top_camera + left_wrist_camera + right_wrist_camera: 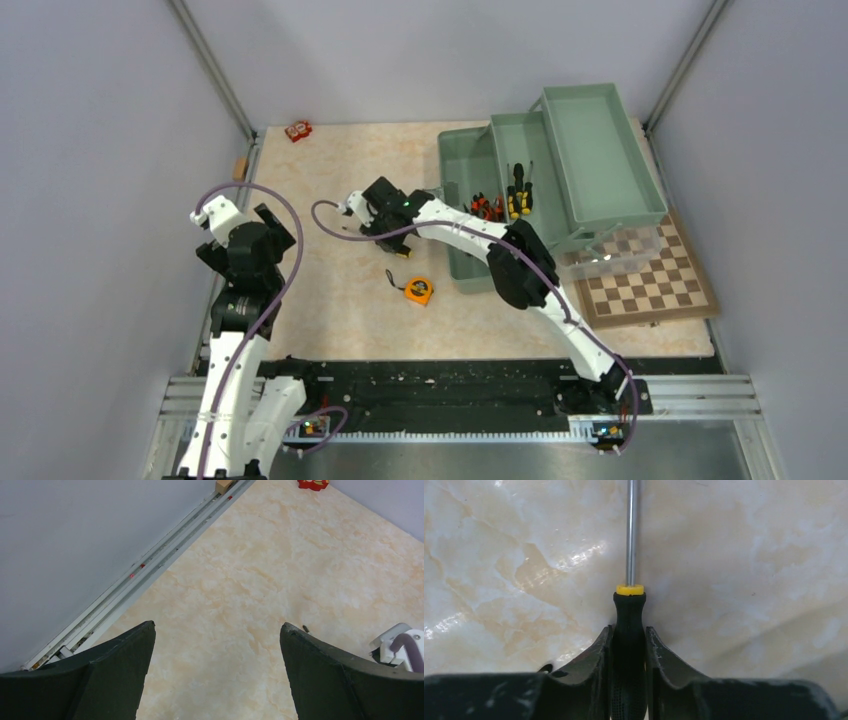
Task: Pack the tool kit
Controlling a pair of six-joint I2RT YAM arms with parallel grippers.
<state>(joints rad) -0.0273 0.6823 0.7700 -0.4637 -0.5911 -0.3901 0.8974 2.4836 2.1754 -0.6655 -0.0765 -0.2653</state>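
The screwdriver in my right gripper should be lifted next, with its stem turned outward, and lowered beside the screwdrivers [519,195] in the toolbox's middle tray.
In the right wrist view my right gripper [629,630] is shut on the black handle of a yellow-black screwdriver [629,611], its steel shaft pointing away over the marble table. From above, this gripper [372,205] is at mid-table, left of the sage-green toolbox [470,265], and it partly hides the screwdriver. The toolbox trays stand open, with more screwdrivers [519,195] and orange-black pliers [486,206] inside. A small orange tape measure [418,291] lies on the table near the box's front corner. My left gripper [217,625] hangs open over bare table at the left [270,218].
A brown-and-cream chessboard [655,285] lies right of the toolbox, partly under its translucent lid [610,250]. A small red object [298,131] sits at the far edge. Metal rails and grey walls bound the left and right sides.
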